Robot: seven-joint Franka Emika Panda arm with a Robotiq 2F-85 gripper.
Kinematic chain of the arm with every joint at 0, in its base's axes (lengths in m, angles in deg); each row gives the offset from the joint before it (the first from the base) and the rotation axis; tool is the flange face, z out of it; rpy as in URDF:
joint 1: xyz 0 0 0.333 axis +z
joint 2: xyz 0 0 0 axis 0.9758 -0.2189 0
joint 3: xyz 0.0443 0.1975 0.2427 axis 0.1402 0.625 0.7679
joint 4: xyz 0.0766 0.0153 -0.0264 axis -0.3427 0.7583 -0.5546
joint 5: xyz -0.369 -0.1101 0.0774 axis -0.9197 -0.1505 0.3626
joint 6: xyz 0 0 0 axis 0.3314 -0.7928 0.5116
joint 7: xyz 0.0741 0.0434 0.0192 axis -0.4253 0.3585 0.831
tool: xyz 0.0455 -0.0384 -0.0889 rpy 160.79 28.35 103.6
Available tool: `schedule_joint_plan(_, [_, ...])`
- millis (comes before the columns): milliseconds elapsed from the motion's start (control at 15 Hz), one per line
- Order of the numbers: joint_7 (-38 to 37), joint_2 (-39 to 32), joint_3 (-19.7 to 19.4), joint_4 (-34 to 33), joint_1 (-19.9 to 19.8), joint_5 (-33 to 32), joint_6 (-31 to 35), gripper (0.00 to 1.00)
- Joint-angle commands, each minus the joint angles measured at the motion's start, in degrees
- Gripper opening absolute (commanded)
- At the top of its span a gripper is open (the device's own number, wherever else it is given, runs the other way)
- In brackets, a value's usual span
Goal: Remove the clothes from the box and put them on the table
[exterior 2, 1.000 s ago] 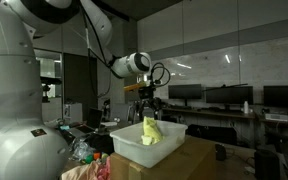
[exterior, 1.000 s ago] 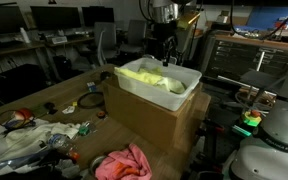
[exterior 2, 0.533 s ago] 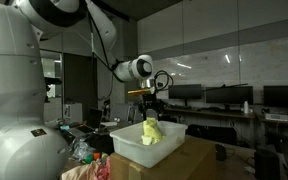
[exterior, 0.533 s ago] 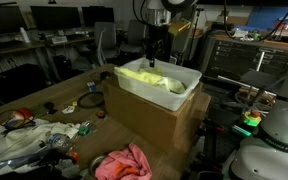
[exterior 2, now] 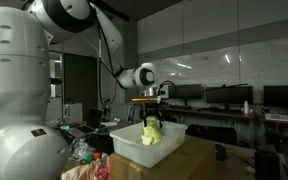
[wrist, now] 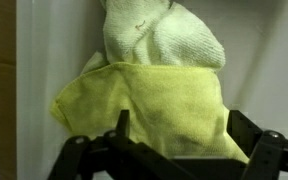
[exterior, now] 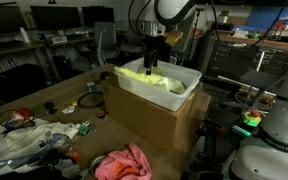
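Observation:
The yellow cloth still lies below my open fingers. My gripper will next go deeper into the white box (exterior: pixel 190 88), turning slightly, down onto the yellow cloth (exterior: pixel 141 76).
A white box (exterior: pixel 190 88) stands on a cardboard carton (exterior: pixel 149 118) in both exterior views (exterior 2: pixel 132 150). A yellow cloth (exterior: pixel 141 76) (exterior 2: pixel 152 133) and a paler cloth (exterior: pixel 174 86) lie in it. My gripper (exterior: pixel 151 62) (exterior 2: pixel 151 117) hangs just above the yellow cloth, fingers pointing down. In the wrist view the open jaws (wrist: pixel 181 125) straddle the yellow cloth (wrist: pixel 134 105), with a pale towel (wrist: pixel 164 40) beyond it against the white box wall (wrist: pixel 44 60). The jaws hold nothing.
A pink cloth (exterior: pixel 122 163) lies on the table in front of the carton. Clutter of papers and small items (exterior: pixel 34 135) covers the table's near end. Desks with monitors (exterior: pixel 54 25) stand behind, and racks with gear (exterior: pixel 249 60) to the side.
The gripper has come down over the box toward the yellow cloth. The cloths have not moved.

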Motion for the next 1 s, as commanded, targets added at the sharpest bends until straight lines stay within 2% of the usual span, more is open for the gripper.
schedule_joint_plan(0, [7.02,-2.42,-0.84,-1.15,0.41,-1.11,0.63,1.00])
schedule_joint_plan(467, [15.06,-5.12,-1.15,-0.65,-0.17,-4.81,2.28,1.00])
schedule_joint_plan(933, [22.01,-8.01,-1.57,-0.22,-0.95,-2.26,4.88,1.00])
